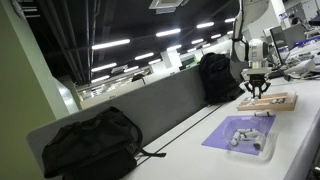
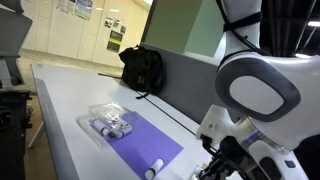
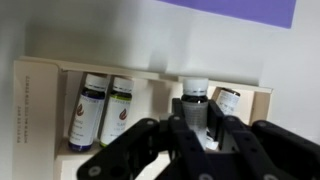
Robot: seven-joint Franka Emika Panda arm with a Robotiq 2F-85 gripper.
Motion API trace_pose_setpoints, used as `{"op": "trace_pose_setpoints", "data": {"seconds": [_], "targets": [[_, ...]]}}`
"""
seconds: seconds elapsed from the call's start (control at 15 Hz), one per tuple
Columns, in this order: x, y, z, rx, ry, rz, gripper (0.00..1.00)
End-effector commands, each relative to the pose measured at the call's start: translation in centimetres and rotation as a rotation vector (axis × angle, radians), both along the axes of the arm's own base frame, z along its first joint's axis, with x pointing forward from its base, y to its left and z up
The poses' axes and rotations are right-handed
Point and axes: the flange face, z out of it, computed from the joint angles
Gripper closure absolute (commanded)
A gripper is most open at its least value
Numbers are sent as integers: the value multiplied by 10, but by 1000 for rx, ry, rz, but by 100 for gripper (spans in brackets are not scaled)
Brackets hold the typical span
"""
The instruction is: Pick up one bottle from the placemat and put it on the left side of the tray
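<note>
My gripper goes down toward the left in the wrist view next to release the bottle, since the tray's gap beside the paired bottles lies below it that way.
My gripper [image 3: 197,128] is shut on a dark bottle with a white cap [image 3: 195,98] and holds it lying flat over the light wooden tray [image 3: 40,95]. In the wrist view two dark bottles [image 3: 100,110] lie side by side in the tray to the left of the gripper. Another bottle [image 3: 229,100] lies just right of the held one. In an exterior view the gripper [image 1: 258,88] hangs over the tray [image 1: 270,102], beyond the lavender placemat [image 1: 225,140]. One small bottle [image 2: 154,166] lies on the placemat [image 2: 145,145] near its edge.
A clear plastic container with several bottles [image 2: 110,123] rests on the placemat's end; it also shows in an exterior view [image 1: 249,137]. A black backpack [image 1: 88,142] [image 2: 142,68] sits against the grey divider. My arm's large white joint [image 2: 262,95] blocks the tray in an exterior view.
</note>
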Motion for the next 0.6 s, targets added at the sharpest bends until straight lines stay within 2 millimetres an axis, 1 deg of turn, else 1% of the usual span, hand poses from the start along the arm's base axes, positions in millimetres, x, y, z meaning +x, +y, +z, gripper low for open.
{"op": "trace_pose_setpoints", "data": {"seconds": [0.0,0.33,0.53], "targets": [[5,-15,-9,-4,-27,-45,93],[5,-23,-25,-1,-22,-66,93],[5,-23,-33,3,-13,-70,93]]}}
